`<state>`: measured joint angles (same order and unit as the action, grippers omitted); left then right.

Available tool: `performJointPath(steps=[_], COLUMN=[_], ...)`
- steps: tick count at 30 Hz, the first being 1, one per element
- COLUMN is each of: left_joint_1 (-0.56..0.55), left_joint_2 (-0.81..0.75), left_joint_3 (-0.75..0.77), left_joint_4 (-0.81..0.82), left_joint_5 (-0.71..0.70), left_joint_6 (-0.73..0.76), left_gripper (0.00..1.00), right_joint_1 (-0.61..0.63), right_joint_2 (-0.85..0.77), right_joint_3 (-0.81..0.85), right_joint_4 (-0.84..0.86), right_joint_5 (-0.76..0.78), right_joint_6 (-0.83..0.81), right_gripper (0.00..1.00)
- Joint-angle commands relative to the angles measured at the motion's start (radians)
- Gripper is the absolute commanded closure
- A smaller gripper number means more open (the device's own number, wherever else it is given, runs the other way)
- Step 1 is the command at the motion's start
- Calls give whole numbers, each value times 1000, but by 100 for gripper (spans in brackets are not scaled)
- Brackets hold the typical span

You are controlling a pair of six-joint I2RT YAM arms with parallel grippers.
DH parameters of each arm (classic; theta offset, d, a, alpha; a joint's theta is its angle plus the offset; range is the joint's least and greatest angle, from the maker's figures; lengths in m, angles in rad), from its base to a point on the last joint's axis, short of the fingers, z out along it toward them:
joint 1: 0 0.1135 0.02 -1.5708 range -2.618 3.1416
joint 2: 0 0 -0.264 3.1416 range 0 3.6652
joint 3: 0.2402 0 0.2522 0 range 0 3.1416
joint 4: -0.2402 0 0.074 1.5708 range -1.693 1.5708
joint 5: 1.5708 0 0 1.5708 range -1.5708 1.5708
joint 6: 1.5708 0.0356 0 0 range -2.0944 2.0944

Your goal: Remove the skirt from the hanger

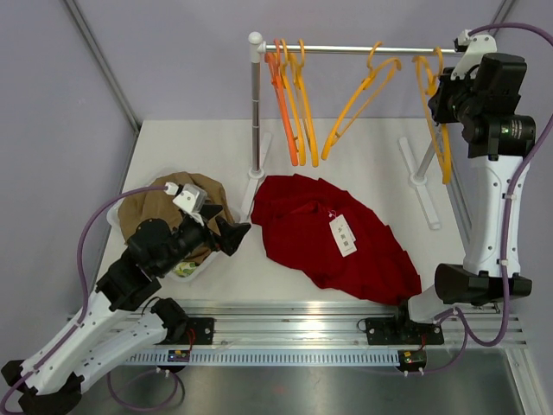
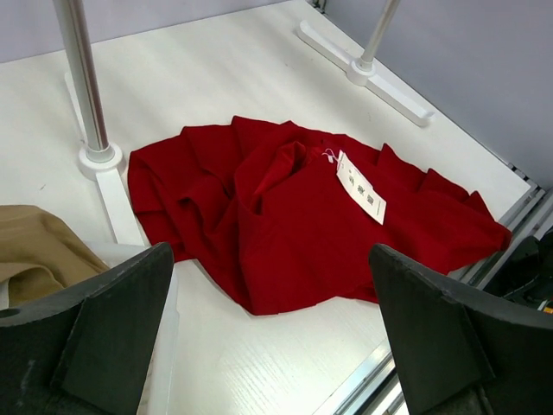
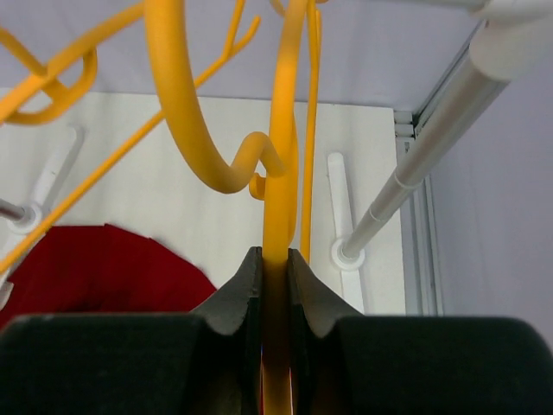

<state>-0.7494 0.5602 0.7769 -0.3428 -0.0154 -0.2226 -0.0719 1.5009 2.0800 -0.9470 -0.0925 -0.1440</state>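
My right gripper should slide to the rail's bare part (image 1: pixel 394 49), to its left in the top view, and let go of the yellow hanger, because the skirt (image 1: pixel 333 235) is off now.
A red skirt (image 1: pixel 333 235) with a white tag (image 1: pixel 343 235) lies crumpled flat on the table, off any hanger; the left wrist view shows it too (image 2: pixel 285 216). My right gripper (image 1: pixel 442 97) is up at the rail, shut on the rightmost orange hanger (image 1: pixel 435 112), whose bar runs between the jaws in the right wrist view (image 3: pixel 276 216). My left gripper (image 1: pixel 235 232) is open and empty, just left of the skirt's edge and well above the table.
Several more orange hangers (image 1: pixel 289 95) hang on the metal rail (image 1: pixel 363 49) of a white rack (image 1: pixel 256 104). A tan garment (image 1: pixel 160 207) lies in a bin at the left, under my left arm. The rack's feet (image 1: pixel 419 181) stand on the table.
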Motion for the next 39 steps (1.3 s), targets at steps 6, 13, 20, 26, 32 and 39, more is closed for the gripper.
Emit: performJointPath(steps=[6,13,20,26,32,39], left_joint_1=[1,-1,-1,-21,-114,-261], left_joint_2=[-39,4,76,165,239,418], left_joint_3=[-45,-53,-42,-22,-44,-16], left_joint_4=[96,111,146,175,276,375], left_joint_5=[-12,75,143,163,129,88], left_joint_6=[-29,-47,-58,-54,8,137], left_gripper=[1,1,1,1,1,1], right_joint_1=[0,4,132,190,193,192], right_joint_2=[128,220,232,226,199,20], right_joint_3=[227,246,193,140,86,-56], right_joint_4=[56,62,80,97,103,114], right_joint_5=[-32,-67,-1,30,16,-15], right_joint_6=[98,129,35,21,1,-155], right_gripper=[100,100,100,100,90,5])
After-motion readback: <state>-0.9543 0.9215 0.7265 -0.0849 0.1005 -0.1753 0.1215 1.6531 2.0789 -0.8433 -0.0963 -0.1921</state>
